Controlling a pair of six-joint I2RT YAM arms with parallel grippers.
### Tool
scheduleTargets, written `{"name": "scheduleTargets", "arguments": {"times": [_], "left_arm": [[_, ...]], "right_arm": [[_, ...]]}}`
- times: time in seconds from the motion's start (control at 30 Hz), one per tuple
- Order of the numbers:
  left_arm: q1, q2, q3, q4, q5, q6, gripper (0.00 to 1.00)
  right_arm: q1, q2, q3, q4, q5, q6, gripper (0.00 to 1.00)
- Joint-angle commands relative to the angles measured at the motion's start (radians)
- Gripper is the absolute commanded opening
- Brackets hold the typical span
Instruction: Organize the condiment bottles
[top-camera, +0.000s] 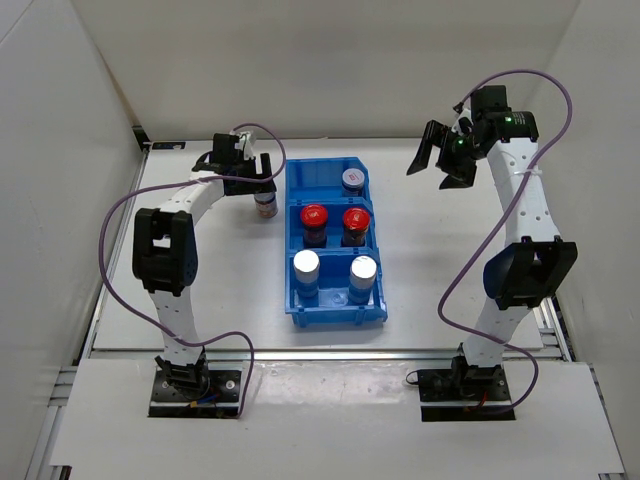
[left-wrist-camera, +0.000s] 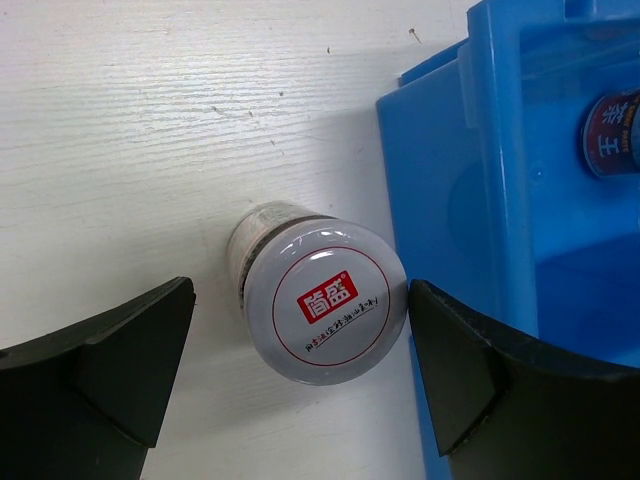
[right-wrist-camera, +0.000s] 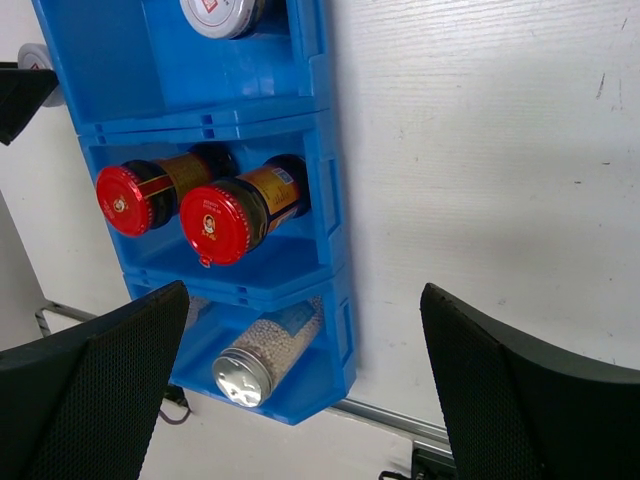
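My left gripper is off-center at the grey lid (top-camera: 265, 187), as the lid sits nearer the finger by the blue bin (top-camera: 335, 300). It should move a little toward that bin and close on the lid.
A grey-lidded bottle (top-camera: 265, 205) stands on the table just left of the blue bin (top-camera: 335, 300). My left gripper (top-camera: 262, 185) is open around it. In the left wrist view its lid (left-wrist-camera: 322, 300) lies between the fingers, close to the right finger (left-wrist-camera: 480, 380) and apart from the left one. A second grey-lidded bottle (top-camera: 353, 180) is in the bin's far compartment. Two red-capped bottles (top-camera: 314, 218) (top-camera: 355, 220) are in the middle one and two silver-topped bottles (top-camera: 306, 266) (top-camera: 363, 270) in the near one. My right gripper (top-camera: 440, 160) is open and empty, raised to the right of the bin.
The bin's left wall (left-wrist-camera: 440, 200) stands right beside the left gripper's right finger. White walls enclose the table at the left, back and right. A metal rail (right-wrist-camera: 400, 420) runs along the near table edge.
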Motion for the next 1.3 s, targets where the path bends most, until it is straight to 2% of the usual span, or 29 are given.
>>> {"name": "scheduleTargets", "arguments": {"times": [0.0, 0.53, 0.83, 0.9, 0.93, 1.03, 1.07, 1.13, 1.17, 1.2, 1.27], "left_arm": [[0.008, -0.050, 0.034, -0.021, 0.002, 0.033, 0.99], [-0.039, 0.019, 0.103, -0.030, 0.020, 0.044, 0.99], [-0.039, 0.019, 0.044, -0.041, 0.022, 0.035, 0.99], [-0.039, 0.019, 0.043, -0.041, 0.022, 0.034, 0.96], [-0.039, 0.019, 0.043, -0.041, 0.008, 0.034, 0.94], [-0.039, 0.019, 0.056, -0.050, -0.005, 0.034, 0.67], [-0.039, 0.028, 0.080, -0.050, -0.014, 0.034, 0.46], [-0.039, 0.028, 0.112, -0.050, -0.029, 0.034, 0.29], [-0.039, 0.039, 0.158, -0.050, -0.046, 0.034, 0.16], [-0.039, 0.039, 0.190, -0.061, -0.058, 0.034, 0.12], [-0.039, 0.048, 0.306, -0.076, -0.099, 0.034, 0.12]], "right_arm": [[0.000, -0.031, 0.000, 0.003, -0.023, -0.019, 1.00], [-0.018, -0.022, 0.009, 0.003, -0.052, -0.019, 1.00], [-0.027, -0.022, 0.000, 0.003, -0.052, -0.019, 1.00], [-0.027, -0.013, 0.000, 0.003, -0.052, -0.019, 1.00], [-0.027, -0.013, 0.000, 0.003, -0.052, -0.019, 1.00], [-0.027, -0.013, 0.000, 0.003, -0.052, -0.019, 1.00], [-0.027, -0.013, 0.000, 0.003, -0.061, -0.019, 1.00], [-0.027, -0.003, 0.000, 0.003, -0.061, -0.019, 1.00], [-0.027, -0.003, 0.000, 0.003, -0.070, -0.019, 1.00], [-0.027, -0.003, 0.011, 0.003, -0.070, -0.019, 1.00], [-0.027, 0.006, 0.011, 0.003, -0.070, -0.019, 1.00]]}}
